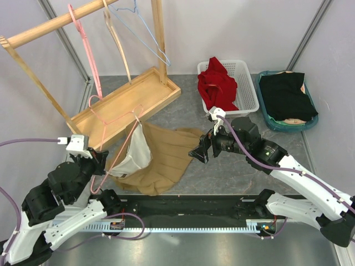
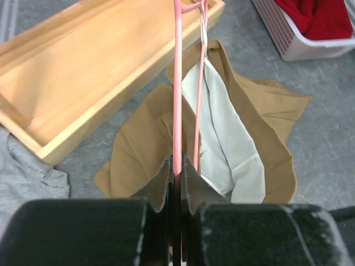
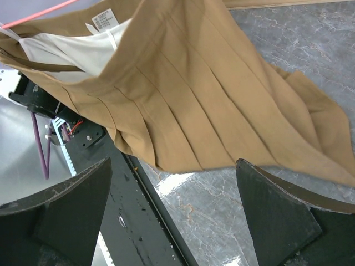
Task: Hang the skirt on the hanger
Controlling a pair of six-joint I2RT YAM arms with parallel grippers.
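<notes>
I need to move my left gripper up and outward, set the hanger's hook onto that bare part [image 1: 40,27] and let go. The bar is bare between the post and its pink hanger.
A tan pleated skirt [image 1: 161,158] with a white lining [image 1: 136,155] lies on the grey table, its waist lifted at the left. A pink wire hanger [image 1: 113,119] holds the skirt by its white loops. My left gripper [image 1: 99,158] is shut on the hanger's sloping shoulder [image 2: 177,111]; the skirt [image 2: 260,127] hangs beyond it. My right gripper [image 1: 198,153] is open and empty, just right of the skirt, above the table. In the right wrist view the skirt [image 3: 194,94] lies ahead of the open fingers [image 3: 277,216].
A wooden rack base tray [image 1: 127,102] stands at the back left, with a rail holding a pink hanger [image 1: 89,61], a wooden one and a blue one [image 1: 147,33]. A white basket [image 1: 244,91] holds a red garment [image 1: 217,83]. A teal bin [image 1: 285,100] holds black cloth.
</notes>
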